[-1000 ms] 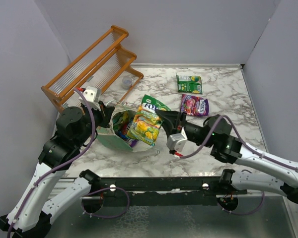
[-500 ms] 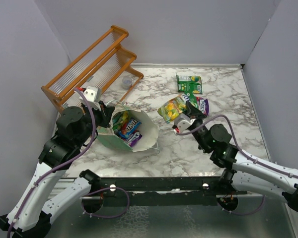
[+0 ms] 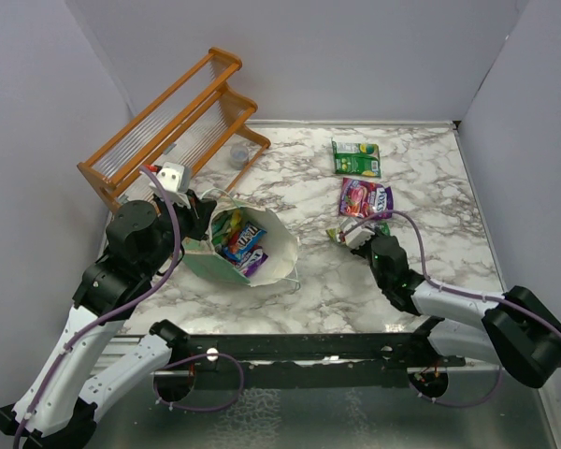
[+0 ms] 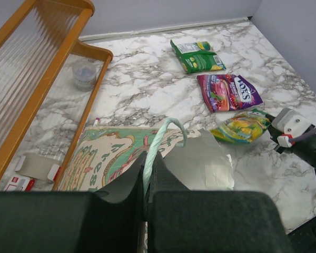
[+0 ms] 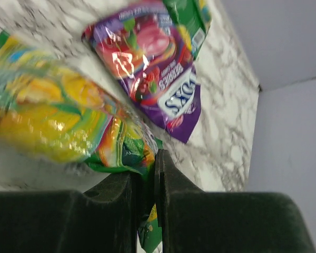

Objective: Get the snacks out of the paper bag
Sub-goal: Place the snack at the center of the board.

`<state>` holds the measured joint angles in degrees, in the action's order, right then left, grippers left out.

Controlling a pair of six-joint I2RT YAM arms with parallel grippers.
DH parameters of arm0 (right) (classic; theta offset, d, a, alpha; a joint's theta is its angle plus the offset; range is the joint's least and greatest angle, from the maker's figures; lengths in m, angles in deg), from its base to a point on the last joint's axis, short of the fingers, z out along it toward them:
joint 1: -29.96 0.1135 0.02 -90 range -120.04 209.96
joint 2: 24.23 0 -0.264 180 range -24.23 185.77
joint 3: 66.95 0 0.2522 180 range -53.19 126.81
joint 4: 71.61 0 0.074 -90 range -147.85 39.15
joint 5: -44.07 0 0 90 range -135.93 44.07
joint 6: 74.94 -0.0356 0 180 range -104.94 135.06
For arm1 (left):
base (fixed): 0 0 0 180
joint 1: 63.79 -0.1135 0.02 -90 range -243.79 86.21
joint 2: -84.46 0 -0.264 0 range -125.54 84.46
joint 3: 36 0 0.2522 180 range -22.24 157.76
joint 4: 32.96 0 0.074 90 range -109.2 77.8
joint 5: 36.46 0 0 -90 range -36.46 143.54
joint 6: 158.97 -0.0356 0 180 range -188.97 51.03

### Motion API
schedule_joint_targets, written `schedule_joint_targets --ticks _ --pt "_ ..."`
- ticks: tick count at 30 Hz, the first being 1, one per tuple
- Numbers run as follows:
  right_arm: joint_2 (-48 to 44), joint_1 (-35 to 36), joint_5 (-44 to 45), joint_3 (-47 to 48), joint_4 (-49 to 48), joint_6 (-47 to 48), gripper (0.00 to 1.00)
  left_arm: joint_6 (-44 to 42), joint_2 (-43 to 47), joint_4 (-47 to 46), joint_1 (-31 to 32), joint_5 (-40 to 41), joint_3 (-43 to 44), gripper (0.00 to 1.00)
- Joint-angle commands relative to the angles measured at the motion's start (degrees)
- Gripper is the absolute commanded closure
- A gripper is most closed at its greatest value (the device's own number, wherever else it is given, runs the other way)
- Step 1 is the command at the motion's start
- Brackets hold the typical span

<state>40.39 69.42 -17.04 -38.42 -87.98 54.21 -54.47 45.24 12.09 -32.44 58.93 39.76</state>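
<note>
The robot's right gripper will next bring the yellow-green packet down a little toward the marble [image 3: 357, 232] [image 5: 89, 122] beside the purple packet, and then it will open.
The pale-green paper bag [image 3: 279, 251] lies tipped on the marble with its mouth up, several snacks [image 3: 239, 239] showing inside. My left gripper [image 4: 146, 169] is shut on its pale-green string handle [image 4: 161, 138] at the bag's left rim [image 3: 206, 217]. My right gripper [image 5: 150, 167] is shut on the corner of a yellow-green packet [image 5: 58, 121], held low at the table right of the bag [image 3: 336, 234]. That packet [image 4: 241, 126] hangs just below a purple packet [image 3: 365, 197] [image 5: 152, 68]. A green packet [image 3: 355, 157] lies farther back.
An orange wooden rack [image 3: 173, 126] stands at the back left, with a small clear cup [image 4: 85, 74] beside its foot. Grey walls close in the table on the left, back and right.
My right arm has carried the yellow-green packet from over the bag to the right and down to the table beside the purple packet. The left arm and the bag have not moved.
</note>
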Motion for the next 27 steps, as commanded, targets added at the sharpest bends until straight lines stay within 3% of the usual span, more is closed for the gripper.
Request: schedule_joint_targets --ticks 1,12,13,16,21,25,27 --pt "1.9 -4.9 -2.4 1.8 -1.3 -4.9 0.99 -0.2 0.5 -2.9 0.1 -1.3 0.2 1.0" --pt "1.4 -6.1 -6.8 2.6 6.0 -6.6 0.98 -0.6 2.4 -2.9 0.1 -2.2 -1.3 1.0" --pt "1.5 -6.1 -6.5 2.2 4.9 -6.8 0.82 -0.5 2.5 -2.9 0.0 -2.3 -1.4 1.0" --pt "1.5 -6.1 -5.0 1.9 2.6 -7.2 0.58 -0.7 3.0 -3.0 0.0 -3.5 -2.0 1.0" --pt "-4.7 -6.1 -6.9 1.9 2.6 -9.2 0.45 -1.1 3.9 -4.2 0.1 -9.7 -3.7 1.0" --pt "-11.6 -6.1 -15.6 2.0 3.6 -12.3 0.41 -0.5 3.1 -5.4 0.1 -17.1 -4.7 1.0" --pt "-13.9 -6.1 -20.3 2.3 3.9 -13.6 0.34 -0.2 2.5 -5.9 0.1 -20.5 -5.0 1.0"
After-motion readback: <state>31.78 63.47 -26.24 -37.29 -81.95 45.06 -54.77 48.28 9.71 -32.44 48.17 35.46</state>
